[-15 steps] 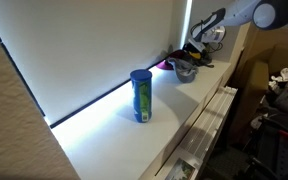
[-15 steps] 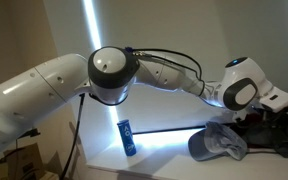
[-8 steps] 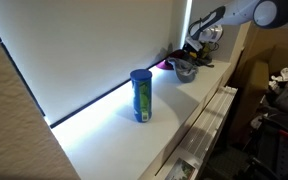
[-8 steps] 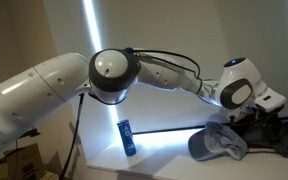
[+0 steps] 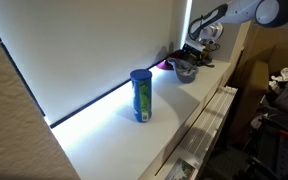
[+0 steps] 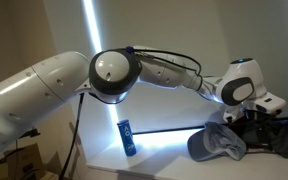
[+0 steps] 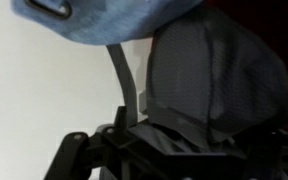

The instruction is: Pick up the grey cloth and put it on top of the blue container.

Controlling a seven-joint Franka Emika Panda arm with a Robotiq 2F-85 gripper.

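My gripper will stay low and close on the dark grey cloth next, since the cloth already reaches between its open fingertips.
The blue container (image 5: 140, 95) stands upright on the white ledge, with a blue lid and a green-yellow label; it shows small and far off in an exterior view (image 6: 127, 137). The grey cloth (image 7: 219, 75) fills the right half of the wrist view as dark grey fabric with a seam, right against my gripper (image 7: 179, 150). In both exterior views the gripper (image 5: 195, 52) hangs just over a heap of grey fabric (image 6: 216, 143) at the ledge's far end. Its jaws stand open, with the cloth close below them and no grip showing.
A paler blue-grey fabric piece (image 7: 94, 20) with a buckle and a thin grey strap (image 7: 124, 85) lies beside the cloth. A small grey bowl-like shape (image 5: 187, 71) and a magenta scrap (image 5: 162, 65) sit in the heap. The wall runs along the ledge; boxes stand beyond its edge.
The arm's wrist has shifted slightly over the heap. The container and the fabrics have not moved.
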